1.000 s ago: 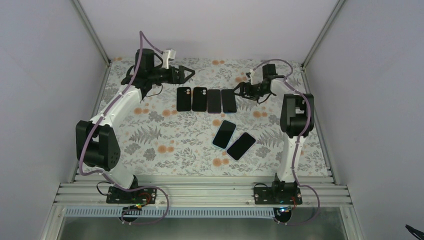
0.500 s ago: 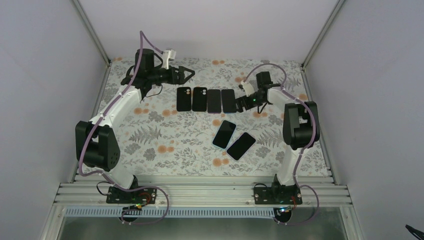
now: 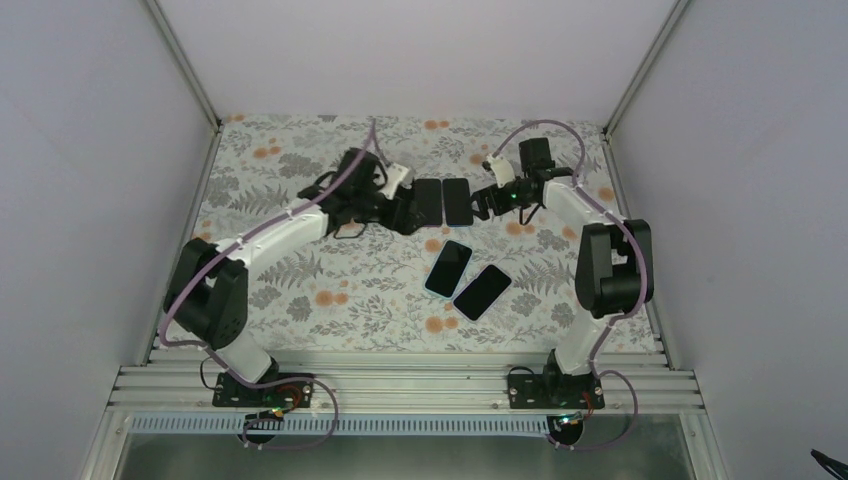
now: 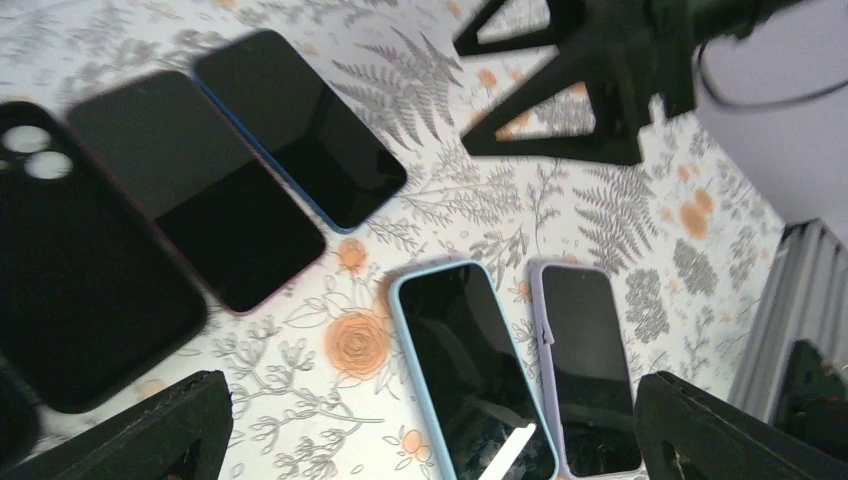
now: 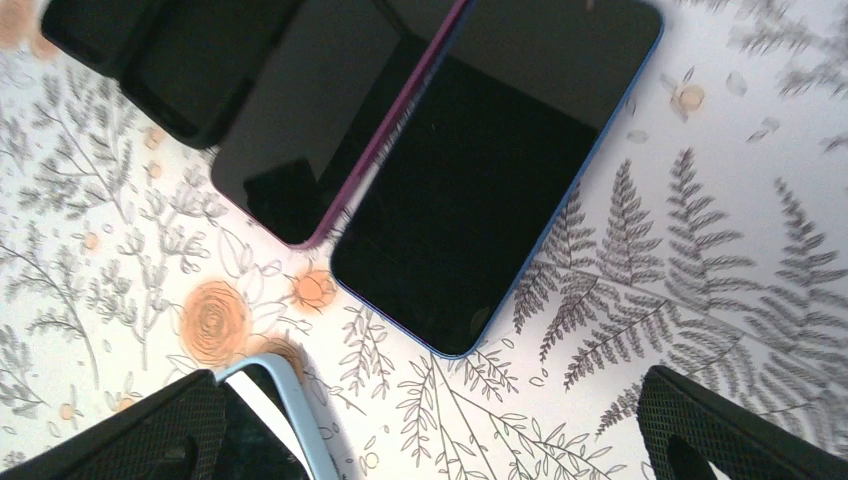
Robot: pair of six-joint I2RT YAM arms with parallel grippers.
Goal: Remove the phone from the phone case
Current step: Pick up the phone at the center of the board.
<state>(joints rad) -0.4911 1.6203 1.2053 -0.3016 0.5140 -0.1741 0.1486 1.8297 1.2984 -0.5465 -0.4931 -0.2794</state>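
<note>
I will move my left gripper back, to the right in the top view, and down around the long sides of the light blue case, because its phone is still inside.
Two cased phones lie face up mid-table: one in a light blue case (image 3: pixel 448 268) and one in a lilac case (image 3: pixel 482 291). Both show in the left wrist view, the blue one (image 4: pixel 470 370) and the lilac one (image 4: pixel 590 380). My left gripper (image 3: pixel 400 212) is open and empty, and hovers over the left end of the back row, its fingers (image 4: pixel 130 430) wide apart. My right gripper (image 3: pixel 480 205) is open and empty at the row's right end. In the right wrist view only a corner of the blue case (image 5: pixel 290 410) shows.
Two bare phones lie side by side in the back row, one purple-edged (image 5: pixel 320 120) and one blue-edged (image 5: pixel 500 170). Two black cases with camera holes (image 4: pixel 70 270) lie left of them, mostly under my left arm from above. The mat is flowered.
My left arm has swung from the back left corner to the middle, over the row's left end. My right gripper has shifted a little towards the row's right end.
</note>
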